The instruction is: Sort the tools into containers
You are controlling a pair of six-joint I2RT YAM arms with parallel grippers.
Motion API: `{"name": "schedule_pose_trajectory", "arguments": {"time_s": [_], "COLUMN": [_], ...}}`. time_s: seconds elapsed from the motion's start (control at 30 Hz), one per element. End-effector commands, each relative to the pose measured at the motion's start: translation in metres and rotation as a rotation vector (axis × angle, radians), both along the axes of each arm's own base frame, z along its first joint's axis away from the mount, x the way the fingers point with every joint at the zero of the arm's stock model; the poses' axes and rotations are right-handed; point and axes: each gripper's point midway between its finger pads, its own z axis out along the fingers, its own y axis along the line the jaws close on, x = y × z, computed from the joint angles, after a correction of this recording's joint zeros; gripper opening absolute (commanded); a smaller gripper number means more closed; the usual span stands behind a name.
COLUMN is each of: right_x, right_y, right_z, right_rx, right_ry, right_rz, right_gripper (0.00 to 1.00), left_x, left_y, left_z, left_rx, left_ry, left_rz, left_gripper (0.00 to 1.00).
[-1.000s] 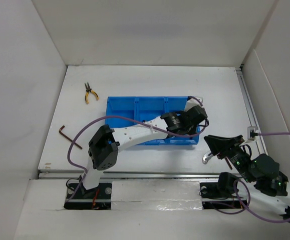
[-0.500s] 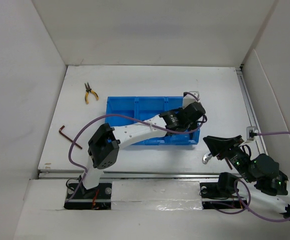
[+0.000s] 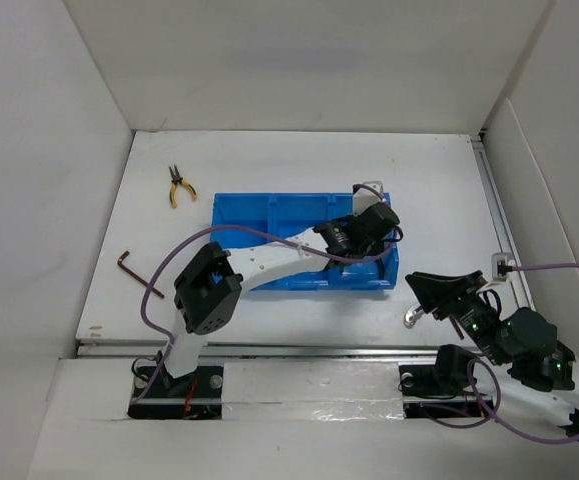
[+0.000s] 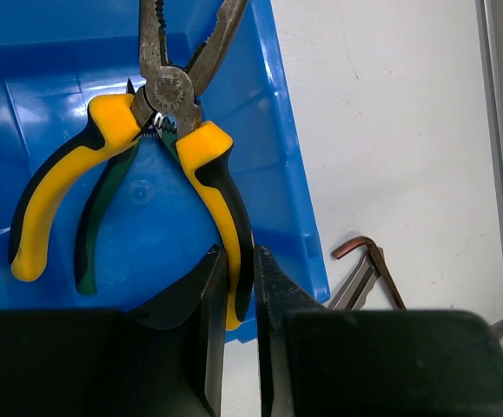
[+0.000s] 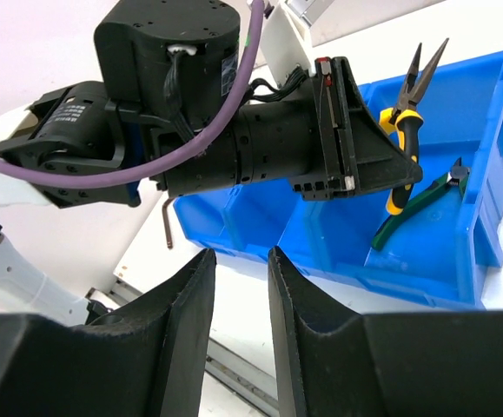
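Observation:
My left gripper moves down over the green-handled pliers (image 4: 99,217) next and releases the long-nose pliers (image 4: 219,174) atop them, since that section of the tray already holds the same kind of tool.
My left gripper (image 4: 241,256) is shut on one handle of yellow-and-black long-nose pliers (image 4: 219,174), held over the right compartment of the blue three-part tray (image 3: 269,215). Dark green-handled pliers (image 4: 99,217) lie in that compartment below them. From above, the left gripper (image 3: 367,205) is over the tray's right end. My right gripper (image 5: 238,287) is open and empty, high over the table near the tray's front right corner (image 3: 424,290). The right wrist view shows the held pliers (image 5: 405,122) and the green pliers (image 5: 420,204).
Small yellow-handled pliers (image 3: 176,186) lie at the far left. A dark hex key (image 3: 134,270) lies left of the tray. A copper-brown hex key lies on the table beside the tray's corner. A small silver piece (image 3: 411,317) lies by the right gripper.
My left gripper has moved a little away from me and leftward with the pliers, further over the tray's right compartment. The right arm has not moved.

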Motion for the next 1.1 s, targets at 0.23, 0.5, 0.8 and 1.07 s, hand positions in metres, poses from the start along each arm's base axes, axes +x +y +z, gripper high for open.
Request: {"name": "schedule_pose_trajectory", "arguments": {"time_s": [0.23,0.5,0.8,1.07], "right_x": [-0.013,-0.014,-0.014,-0.014], "right_y": [-0.032,-0.032,-0.031,-0.030], "right_z": [0.024,0.026,0.026,0.026], "right_rx": [0.180,0.183,0.181,0.176], "right_ry": [-0.071,-0.074,-0.077,-0.082], "right_rz": [0.001,0.007,0.009,0.011], "right_gripper": [0.36,0.36,0.36,0.36], "left_x": [0.020,0.026,0.028,0.031], "left_y": [-0.013,-0.014,-0.014,-0.016], "left_z": [0.000,-0.011,-0.018,-0.024], "left_rx": [-0.052,-0.034,-0.018,0.014], "left_ry": [-0.026,-0.018,-0.016,-0.021], "left_rz": [0.013,0.019,0.022,0.016], "left_gripper": [0.00,0.00,0.20,0.38]}}
